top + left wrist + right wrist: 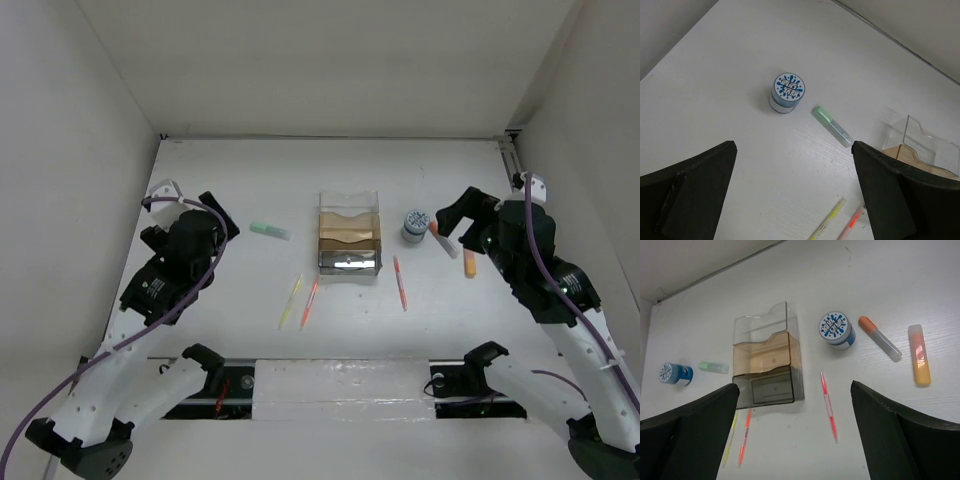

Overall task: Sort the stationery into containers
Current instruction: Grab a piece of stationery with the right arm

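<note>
My right gripper moves to the left in the top view, back and down onto the pen's near half next, because the red pen (401, 283) lies free on bare tabletop.
The clear organizer (350, 238), tan-brown inside, stands mid-table; it also shows in the right wrist view (767, 360). A green marker (270, 230) lies to its left. A yellow pen (290, 301) and an orange pen (309, 303) lie in front of it, a red pen (401, 283) to its right. One patterned tub (415, 225), an orange-capped marker (443, 240) and an orange marker (470, 263) lie further right. The second tub (788, 93) stands beyond the green marker (832, 126). My left gripper (218, 218) and right gripper (455, 215) are open and empty above the table.
White walls close the table at the back and both sides. The arm bases and a black rail (340, 385) run along the near edge. The organizer's front compartment (771, 387) is dark grey; its rear one is clear.
</note>
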